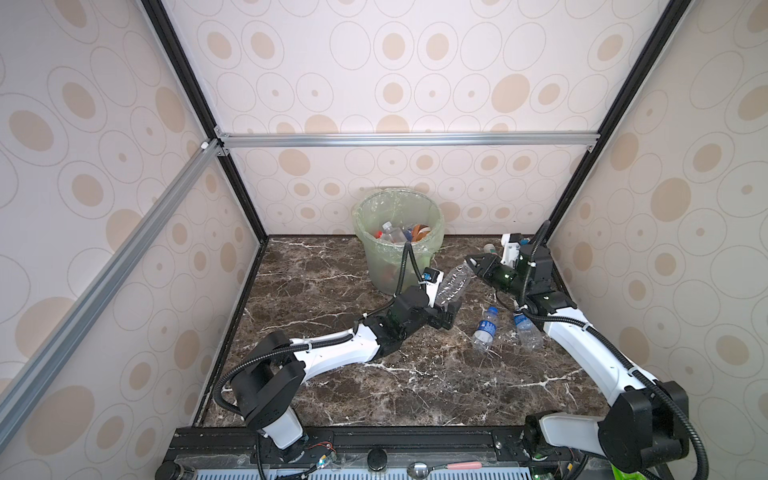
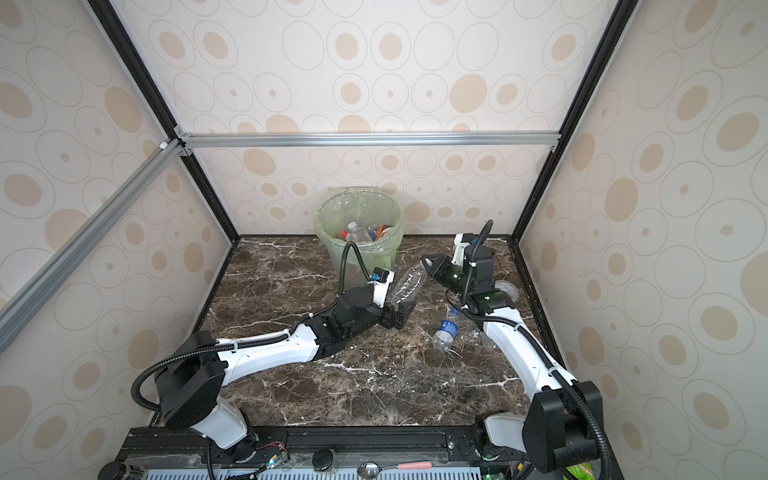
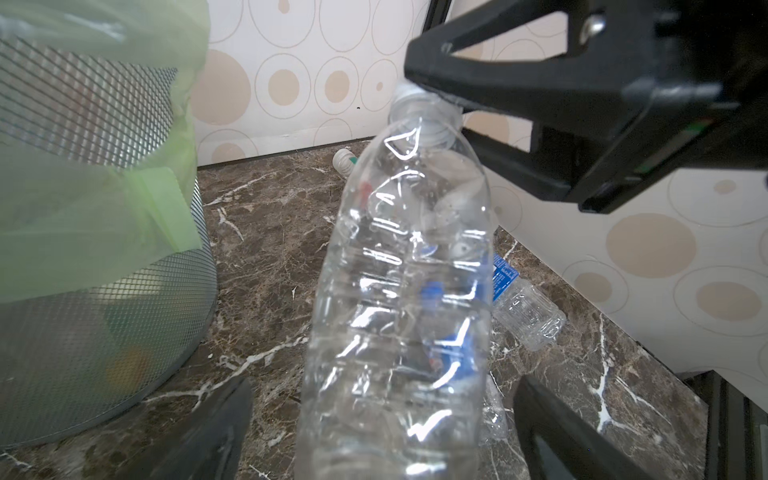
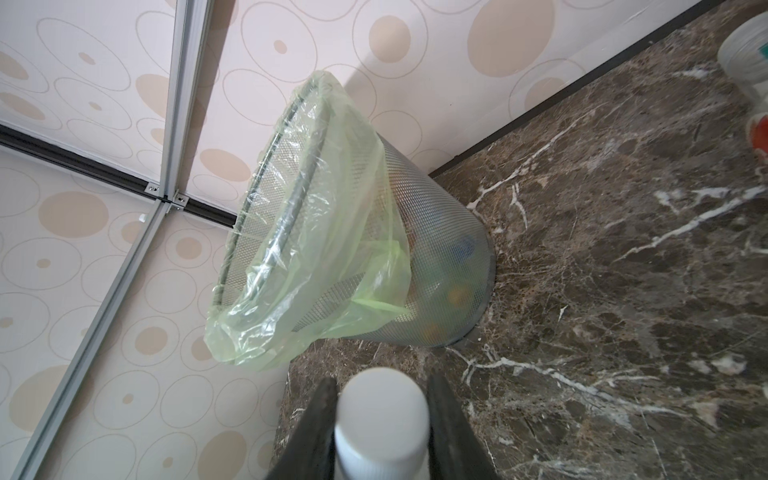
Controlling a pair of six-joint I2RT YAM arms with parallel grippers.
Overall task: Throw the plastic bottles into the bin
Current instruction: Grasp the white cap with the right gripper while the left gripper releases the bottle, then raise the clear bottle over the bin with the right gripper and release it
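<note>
Next, my right gripper rises and carries the bottle outward over the bin's opening (image 1: 398, 217) (image 4: 265, 217) to release it. The bottle now hangs beside the bin, below the bin's rim.
A large clear plastic bottle (image 1: 453, 284) (image 2: 407, 284) (image 3: 399, 291) hangs tilted above the table just right of the bin (image 1: 374, 257) (image 2: 336, 253) (image 3: 83, 124) (image 4: 436, 249). My right gripper (image 1: 471, 262) (image 2: 426, 262) (image 3: 419, 83) (image 4: 382, 415) is shut on its white cap (image 4: 382, 419). The left gripper (image 1: 442, 309) (image 2: 395, 309) (image 3: 382, 428) is open around the bottle's base, both fingers standing off its sides. Several bottles lie inside the bin (image 1: 399, 232). Two blue-labelled bottles (image 1: 485, 328) (image 1: 525, 332) lie on the table by the right arm.
A small white-capped bottle (image 1: 490, 248) (image 3: 344, 160) lies at the back wall, right of the bin. A roll of clear tape (image 2: 507, 289) sits by the right wall behind the right arm. The enclosure walls close in the marble table (image 1: 332, 395) on three sides.
</note>
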